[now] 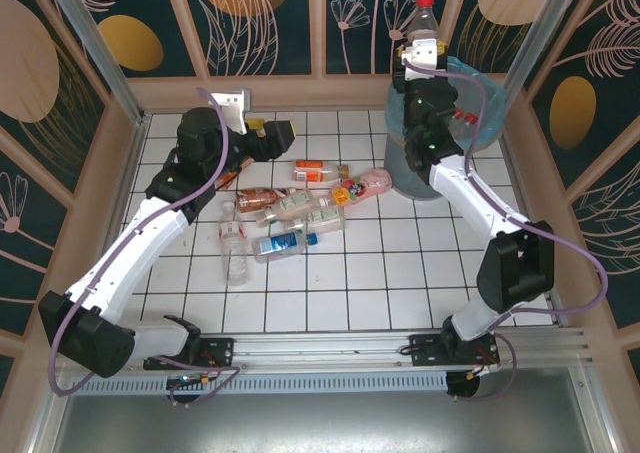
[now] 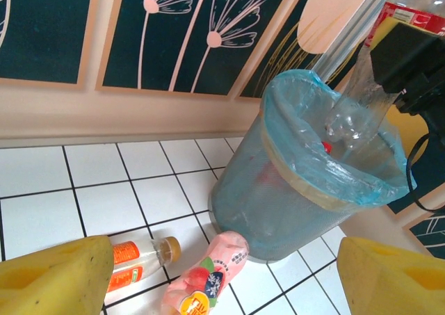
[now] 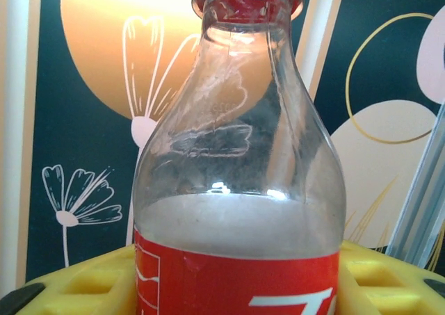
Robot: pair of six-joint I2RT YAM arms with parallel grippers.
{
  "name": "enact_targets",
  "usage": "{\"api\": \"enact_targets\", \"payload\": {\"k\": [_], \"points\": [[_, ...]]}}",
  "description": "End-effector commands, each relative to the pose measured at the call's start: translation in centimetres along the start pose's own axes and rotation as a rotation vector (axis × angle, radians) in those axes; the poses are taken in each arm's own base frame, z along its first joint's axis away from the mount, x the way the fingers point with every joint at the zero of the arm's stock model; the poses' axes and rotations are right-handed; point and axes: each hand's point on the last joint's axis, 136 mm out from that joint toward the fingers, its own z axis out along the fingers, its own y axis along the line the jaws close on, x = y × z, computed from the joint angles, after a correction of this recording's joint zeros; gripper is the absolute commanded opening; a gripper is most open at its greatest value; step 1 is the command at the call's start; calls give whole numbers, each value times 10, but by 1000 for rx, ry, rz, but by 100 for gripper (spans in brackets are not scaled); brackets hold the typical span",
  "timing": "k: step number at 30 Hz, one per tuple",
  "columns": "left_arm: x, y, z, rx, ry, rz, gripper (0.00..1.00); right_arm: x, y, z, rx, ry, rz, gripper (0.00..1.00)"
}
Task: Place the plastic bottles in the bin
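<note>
My right gripper moves down and toward the middle of the bin's opening [image 1: 466, 97] next to release the bottle, since the bottle still hangs high by the bin's rim.
My right gripper [image 1: 420, 51] is shut on a clear plastic bottle [image 1: 424, 15] with a red cap and red label, held upright above the bin [image 1: 401, 171]. In the right wrist view that bottle [image 3: 236, 190] sits between the yellow fingers [image 3: 76, 287]. The bin [image 2: 306, 190] is grey-blue with a light-blue bag, and the held bottle [image 2: 361, 99] hangs over its rim. My left gripper [image 1: 285, 133] is open above the tiles, with nothing between its yellow fingertips [image 2: 55, 277]. Below it lie a pink bottle [image 2: 208, 277] touching the bin's base and an orange-labelled bottle [image 2: 135, 259].
Several more bottles lie in a loose cluster on the white tiles [image 1: 300, 208], left of the bin; one clear bottle [image 1: 232, 243] lies nearest the arms. Patterned walls close the table in on three sides. A metal rail [image 1: 330, 358] runs along the near edge.
</note>
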Motion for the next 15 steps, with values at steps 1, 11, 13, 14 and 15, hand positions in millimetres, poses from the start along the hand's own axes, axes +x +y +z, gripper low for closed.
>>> {"api": "enact_targets", "payload": {"k": [1, 11, 13, 14, 15], "points": [[-6, -6, -6, 21, -33, 0, 84, 2, -27, -1, 65, 0, 4, 39], [4, 0, -4, 6, -11, -12, 84, 57, -42, -5, 79, 108, -40, 39], [6, 1, -3, 5, -9, -22, 84, 59, -42, -6, 79, 124, -50, 40], [7, 2, -3, 6, -9, -27, 84, 59, -42, -8, 78, 118, -51, 40], [8, 2, -2, 7, -7, -34, 84, 60, -42, -10, 77, 118, -46, 41]]}}
